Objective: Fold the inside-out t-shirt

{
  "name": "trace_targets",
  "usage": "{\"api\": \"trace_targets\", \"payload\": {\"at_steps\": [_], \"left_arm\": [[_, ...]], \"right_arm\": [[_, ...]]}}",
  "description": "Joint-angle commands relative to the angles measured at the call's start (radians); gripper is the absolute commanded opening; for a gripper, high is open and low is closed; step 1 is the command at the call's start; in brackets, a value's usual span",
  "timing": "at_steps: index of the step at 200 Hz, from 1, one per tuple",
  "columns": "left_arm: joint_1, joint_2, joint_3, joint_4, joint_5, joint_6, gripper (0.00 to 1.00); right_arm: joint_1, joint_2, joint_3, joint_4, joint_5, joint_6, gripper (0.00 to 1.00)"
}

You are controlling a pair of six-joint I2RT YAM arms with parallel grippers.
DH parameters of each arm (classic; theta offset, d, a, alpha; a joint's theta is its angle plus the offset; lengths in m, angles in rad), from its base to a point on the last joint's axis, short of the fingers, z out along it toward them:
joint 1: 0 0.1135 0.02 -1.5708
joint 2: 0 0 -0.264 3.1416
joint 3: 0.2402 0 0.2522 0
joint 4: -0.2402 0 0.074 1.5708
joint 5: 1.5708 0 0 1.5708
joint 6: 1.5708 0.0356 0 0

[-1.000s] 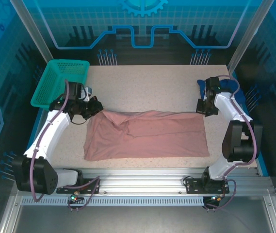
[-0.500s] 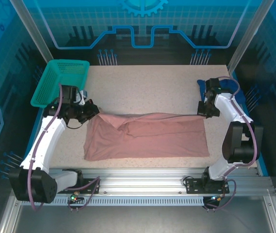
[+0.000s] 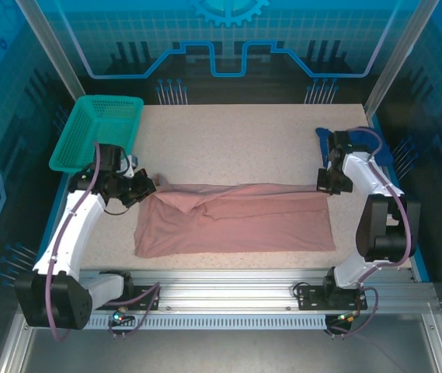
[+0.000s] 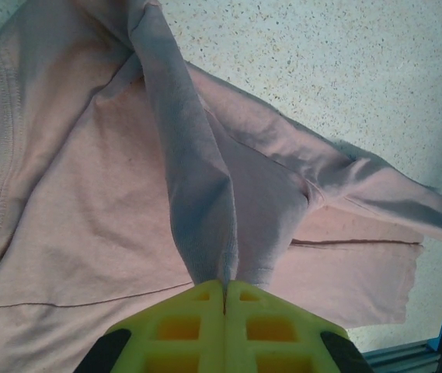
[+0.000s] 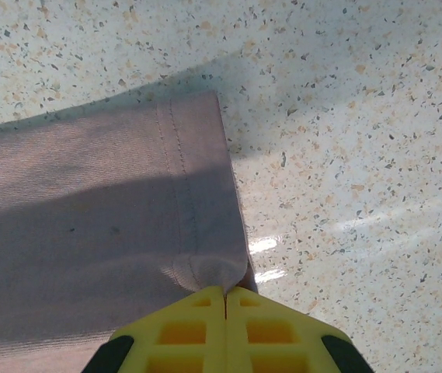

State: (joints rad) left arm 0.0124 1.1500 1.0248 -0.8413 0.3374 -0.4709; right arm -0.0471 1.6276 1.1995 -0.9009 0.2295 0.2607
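Observation:
The stitched hem corner comes free next as my right gripper stays low at the shirt's far corner and opens to release it.
The dusty pink inside-out t-shirt [image 3: 236,221] lies spread across the near half of the table, its far edge lifted and pulled taut between both arms. My left gripper [image 3: 147,186] is shut on a bunched ridge of the pink cloth [image 4: 197,225] at the shirt's far left corner. My right gripper [image 3: 323,183] is shut on the stitched hem corner [image 5: 205,268] at the far right. In both wrist views the yellow fingers [image 4: 182,322] [image 5: 182,330] meet with cloth pinched at the seam. No tag or print patch shows.
A green plastic basket [image 3: 100,128] stands at the far left corner, close behind the left arm. A dark blue cloth [image 3: 331,140] lies at the right edge behind the right wrist. Speckled tabletop [image 3: 236,144] stretches beyond the shirt.
Both grippers have drawn the shirt's far edge toward the near side, so the raised fold now sits lower over the shirt. The left arm has also shifted slightly left.

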Motion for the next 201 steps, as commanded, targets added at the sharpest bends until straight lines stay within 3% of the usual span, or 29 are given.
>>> {"api": "trace_targets", "payload": {"at_steps": [1, 88, 130, 164, 201], "left_arm": [[0.013, -0.026, -0.015, -0.035, -0.003, 0.023, 0.00], [0.014, -0.062, -0.109, -0.061, 0.008, 0.030, 0.00], [0.014, -0.062, -0.174, -0.053, 0.006, 0.032, 0.00], [0.014, -0.033, -0.173, -0.034, 0.006, 0.033, 0.00], [0.014, 0.000, -0.168, -0.009, 0.011, 0.028, 0.00]], "right_arm": [[-0.011, -0.029, -0.021, -0.024, 0.019, 0.008, 0.00], [0.012, 0.000, -0.051, -0.026, 0.063, 0.029, 0.02], [0.022, 0.009, -0.062, 0.003, 0.088, 0.071, 0.14], [0.070, -0.065, -0.044, 0.097, -0.043, 0.104, 0.34], [0.190, -0.020, -0.069, 0.245, -0.258, 0.135, 0.37]]}}
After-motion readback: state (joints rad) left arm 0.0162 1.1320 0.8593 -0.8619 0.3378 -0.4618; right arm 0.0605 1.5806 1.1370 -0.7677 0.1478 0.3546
